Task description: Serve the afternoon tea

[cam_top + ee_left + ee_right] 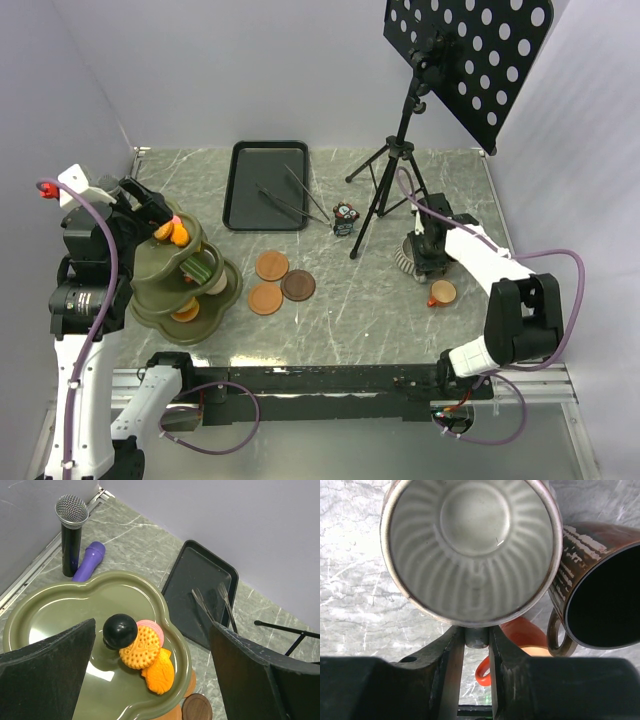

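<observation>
I next raise my right gripper, carry the grey cup across and release it on the farthest saucer, to the gripper's left in the top view.
My right gripper (477, 641) is shut on the handle of the ribbed grey cup (472, 545), which stands on the table at the right (405, 262). A dark cup (605, 597) and a copper-orange cup (520, 632) sit just beside it. Three round brown-orange saucers (271, 266) lie mid-table. My left gripper (152, 630) is open and empty above the top tier of the green tiered stand (60, 605). That tier holds an orange biscuit (140, 649), a pink cookie (154, 628) and an orange fish-shaped pastry (161, 674) beside a black knob (120, 630). Lower tiers hold green, white and orange pastries (200, 268).
A black rectangular tray (265, 185) with thin metal forks (290, 203) lies at the back. A tripod (385, 190) carrying a perforated black board stands back right, with a small dark object (346, 219) at its foot. A microphone (71, 530) and a purple object (90, 560) are by the left wall.
</observation>
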You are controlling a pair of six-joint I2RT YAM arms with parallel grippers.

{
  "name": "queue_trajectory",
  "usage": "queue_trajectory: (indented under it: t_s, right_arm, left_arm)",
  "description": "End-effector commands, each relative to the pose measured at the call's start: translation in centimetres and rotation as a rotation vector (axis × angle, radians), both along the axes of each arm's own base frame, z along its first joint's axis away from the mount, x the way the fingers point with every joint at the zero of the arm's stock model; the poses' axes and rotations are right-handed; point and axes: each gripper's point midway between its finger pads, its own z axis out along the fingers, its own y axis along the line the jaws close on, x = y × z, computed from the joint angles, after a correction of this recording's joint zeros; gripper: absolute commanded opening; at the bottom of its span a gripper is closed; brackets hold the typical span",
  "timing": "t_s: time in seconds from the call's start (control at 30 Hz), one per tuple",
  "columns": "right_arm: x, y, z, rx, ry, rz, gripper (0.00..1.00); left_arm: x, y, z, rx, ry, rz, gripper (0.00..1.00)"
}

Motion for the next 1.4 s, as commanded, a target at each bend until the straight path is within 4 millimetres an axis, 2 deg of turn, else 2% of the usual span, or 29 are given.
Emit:
queue_trajectory:
  t_s: [0.0, 0.17, 0.43, 0.57, 0.7, 0.9, 1.03, 1.07, 1.2, 1.37]
  right_arm:
    - [0.9, 0.2, 0.6, -0.046, -0.026, 0.027, 0.02]
    - [0.7, 2.1, 1.9, -0.065, -0.091, 0.081, 0.0]
    - [0.5, 5.2, 6.6, -0.016, -0.217, 0.159, 0.0]
    - [-0.4, 6.6, 8.5, 0.004, -0.249, 0.209, 0.0]
    - [-1.5, 9.2, 11.1, 0.069, -0.309, 0.297, 0.0]
    - [-1.8, 14.4, 14.7, 0.141, -0.393, 0.442, 0.0]
    - [-0.5, 19.3, 16.3, 0.17, -0.418, 0.543, 0.0]
    - [-0.1, 20.8, 17.2, 0.185, -0.44, 0.577, 0.0]
    - [1.6, 25.2, 17.1, 0.202, -0.437, 0.689, 0.0]
    - [3.1, 29.3, 15.6, 0.198, -0.395, 0.811, 0.0]
  left_arm:
    - [0.1, 0.4, 2.6, 0.029, -0.073, 0.012, 1.0]
    - [0.2, 0.5, 3.8, 0.066, -0.101, 0.002, 1.0]
    - [0.5, 1.1, 5.0, 0.107, -0.141, 0.024, 1.0]
    - [0.5, 1.2, 5.5, 0.126, -0.156, 0.022, 1.0]
    - [0.4, 1.1, 5.6, 0.134, -0.154, 0.014, 1.0]
    - [-0.2, 1.1, 6.2, 0.164, -0.146, 0.002, 1.0]
    - [-0.7, 1.0, 6.0, 0.189, -0.144, -0.017, 1.0]
    - [-0.6, 0.9, 5.6, 0.189, -0.138, -0.022, 1.0]
    - [-0.8, 0.6, 5.4, 0.154, -0.138, -0.028, 1.0]
    - [-0.9, 0.8, 5.7, 0.153, -0.141, -0.013, 1.0]
